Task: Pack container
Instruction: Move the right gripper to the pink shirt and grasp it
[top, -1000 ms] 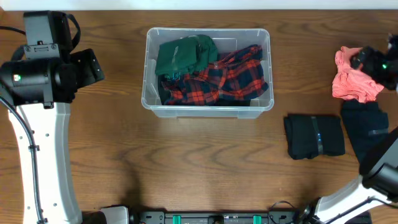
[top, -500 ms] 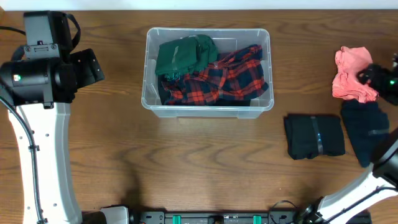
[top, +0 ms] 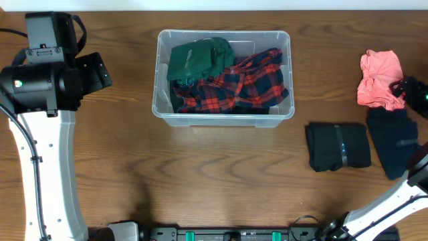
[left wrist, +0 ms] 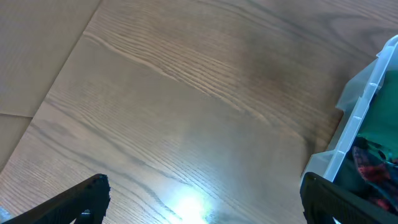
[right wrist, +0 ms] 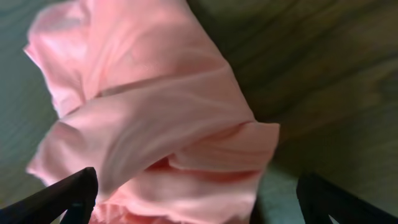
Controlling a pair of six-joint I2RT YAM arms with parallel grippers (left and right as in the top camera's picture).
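Observation:
The pink garment's near part is below my right gripper's open fingers, so I should gently move them down and left in the overhead view onto it next.
The container (top: pixel 223 118) is a clear tub at the back middle of the table. It holds a green garment (top: pixel 198 59) and a red plaid garment (top: pixel 247 84). Its rim also shows in the left wrist view (left wrist: pixel 357 115). A crumpled pink garment (top: pixel 376 79) lies on the table at the far right. My right gripper (top: pixel 409 90) is at its right edge, open, and in the right wrist view its jaws (right wrist: pixel 199 202) straddle the near part of the pink garment (right wrist: pixel 149 118). My left gripper (left wrist: pixel 202 202) is open and empty over bare wood, left of the container.
A folded black garment (top: pixel 338 146) lies front right of the container. A dark navy garment (top: pixel 394 140) lies beside it at the right edge. The left arm (top: pixel 47 87) stands along the left side of the table.
My right gripper has moved from above the pink garment toward the front and right, uncovering most of it. The left arm and the container have not moved.

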